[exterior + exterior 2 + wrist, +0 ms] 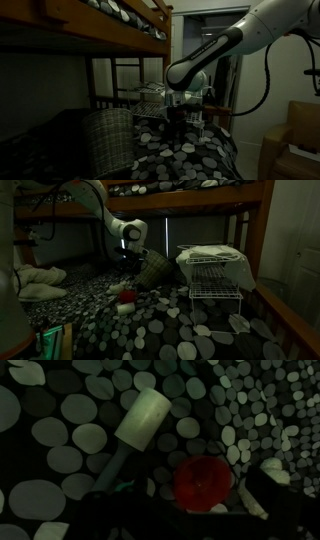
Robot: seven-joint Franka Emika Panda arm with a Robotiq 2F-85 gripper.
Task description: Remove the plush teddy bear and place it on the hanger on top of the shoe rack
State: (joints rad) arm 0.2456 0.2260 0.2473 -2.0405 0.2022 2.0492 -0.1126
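My gripper will go down next, past the red thing, onto the small cream-white thing below it and toward the right in the wrist view.
My gripper (128, 272) hangs open and empty over the spotted bedspread, a little above a round red thing (127, 297). In the wrist view the red thing (203, 482) lies between my dark fingers (190, 498). A small cream-white thing (124, 308) lies right beside it; it may be the plush teddy bear, but I cannot tell in the dim light. A white bit (272, 464) shows by my finger in the wrist view. The white wire shoe rack (215, 285) stands on the bed with a pale hanger-like top (210, 252). It also shows in an exterior view (150, 100).
A white roller with a dark handle (143, 418) lies beside the red thing. A woven basket (155, 270) (105, 140) stands behind my gripper. A pale cloth heap (35, 278) lies at the far side. The dark wooden bunk frame (255, 230) closes in overhead.
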